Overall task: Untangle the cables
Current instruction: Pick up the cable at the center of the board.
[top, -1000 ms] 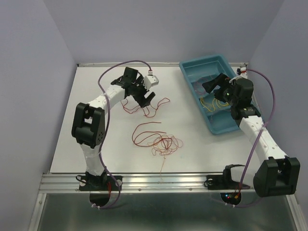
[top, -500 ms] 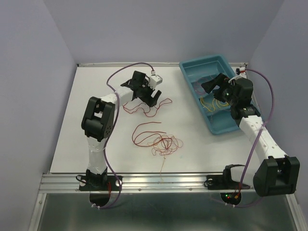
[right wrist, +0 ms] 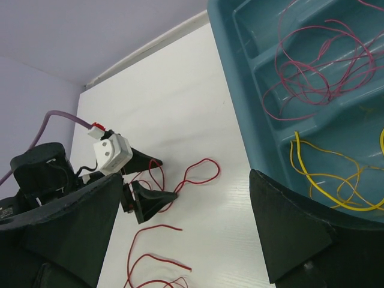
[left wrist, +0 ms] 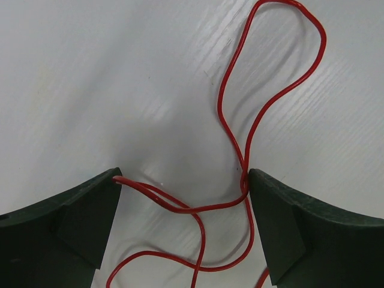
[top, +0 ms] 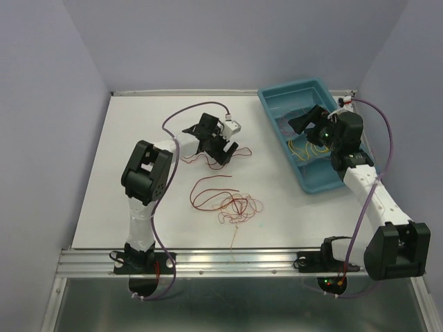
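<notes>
The red cable's crossing needs my left gripper to close around it, after the gripper next moves toward the tray (top: 320,185).
The tangle of thin red and orange cables (top: 235,205) lies on the white table, near the front middle. One loose red cable (top: 239,149) lies apart, further back. My left gripper (top: 220,146) is low over this cable with its jaws open. In the left wrist view the red cable (left wrist: 240,120) loops between the open fingers (left wrist: 78,222) and touches both inner faces. My right gripper (top: 304,123) hangs open and empty above the teal tray (top: 320,185). In the right wrist view the right gripper (right wrist: 186,228) frames the left gripper and the red cable (right wrist: 198,171).
The teal tray (right wrist: 237,84) at the back right has long compartments. One holds yellow cables (right wrist: 324,168), another holds magenta cables (right wrist: 318,66). A curved red strand (top: 208,185) lies just behind the tangle. An orange end (top: 234,242) trails toward the front rail.
My left gripper has moved right and toward the table's middle, coming down over the loose red cable. The right arm has not moved.
</notes>
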Tool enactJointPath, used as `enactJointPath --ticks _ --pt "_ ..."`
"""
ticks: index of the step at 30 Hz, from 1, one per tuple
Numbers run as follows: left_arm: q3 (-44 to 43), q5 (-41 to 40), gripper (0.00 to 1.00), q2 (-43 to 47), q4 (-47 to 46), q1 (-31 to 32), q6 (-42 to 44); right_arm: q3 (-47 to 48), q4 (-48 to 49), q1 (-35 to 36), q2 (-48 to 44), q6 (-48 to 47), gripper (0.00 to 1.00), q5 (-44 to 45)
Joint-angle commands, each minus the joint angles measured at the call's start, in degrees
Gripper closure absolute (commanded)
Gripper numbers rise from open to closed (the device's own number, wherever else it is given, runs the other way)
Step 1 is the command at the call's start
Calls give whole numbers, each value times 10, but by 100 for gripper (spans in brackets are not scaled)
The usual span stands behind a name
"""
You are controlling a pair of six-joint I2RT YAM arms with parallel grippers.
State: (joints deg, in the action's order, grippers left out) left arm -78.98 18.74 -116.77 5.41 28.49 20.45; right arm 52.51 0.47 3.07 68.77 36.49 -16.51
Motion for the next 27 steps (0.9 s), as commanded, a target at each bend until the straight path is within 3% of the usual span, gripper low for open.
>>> enactJointPath --ticks 1,7,10,16,17,19,23,27 --pt "6 -31 3 25 -16 16 0 -10 31 -2 0 1 9 -11" --pt "6 -77 9 17 -11 43 19 -10 31 -1 1 2 9 -9" --pt "-5 -88 38 -3 11 53 31 -9 31 -1 2 2 9 -12" --pt "-21 -66 71 -13 36 53 38 -10 32 -2 3 3 9 -14" --pt "-23 -62 85 -10 36 53 41 -9 33 -1 4 3 9 -15" --pt "-28 -59 100 -6 43 52 41 -11 34 -2 4 2 9 -18" --pt "-51 -29 100 53 79 46 45 -16 46 -1 11 -1 9 -31" --pt "-129 -12 100 110 148 46 57 -23 64 0 14 -3 9 -41"
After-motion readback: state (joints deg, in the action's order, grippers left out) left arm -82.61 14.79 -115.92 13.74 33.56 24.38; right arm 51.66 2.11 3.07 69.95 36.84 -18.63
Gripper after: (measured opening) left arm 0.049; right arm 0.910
